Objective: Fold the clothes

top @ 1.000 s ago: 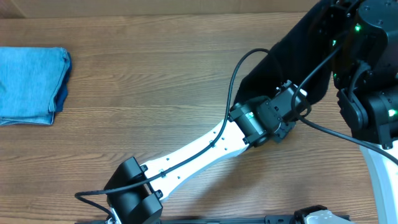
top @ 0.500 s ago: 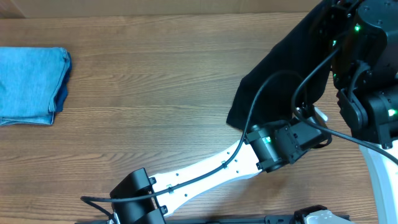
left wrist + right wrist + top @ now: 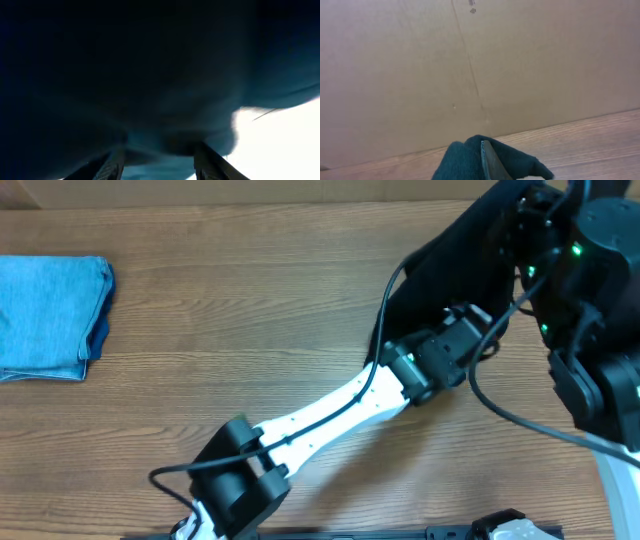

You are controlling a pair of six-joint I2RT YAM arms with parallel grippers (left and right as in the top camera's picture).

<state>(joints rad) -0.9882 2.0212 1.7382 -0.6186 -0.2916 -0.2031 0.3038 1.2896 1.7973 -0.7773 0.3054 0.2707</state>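
Note:
The black T-shirt still hangs bunched, so the right gripper next needs to lower it toward the table's far wood, draw it out sideways and let go of its end from well above the table.
The black T-shirt hangs in a bunch over the table's far right, lifted off the wood. My right gripper is shut on a fold of it, and the fabric wraps round the finger. From the near left, my left gripper reaches into the shirt's lower part. Dark fabric fills the left wrist view. There the left gripper has its fingers apart and cloth lies across their tips. Folded light blue denim lies at the far left, a darker navy layer showing at its edge.
The wooden table stretches between the denim and the shirt. The left arm's white link crosses the near middle diagonally. The right arm's black body stands at the right edge. A brown cardboard wall backs the table.
My left arm swung toward the near edge, then back up into the shirt. The shirt's lower corner, spread leftward half a second ago, has drawn up and right.

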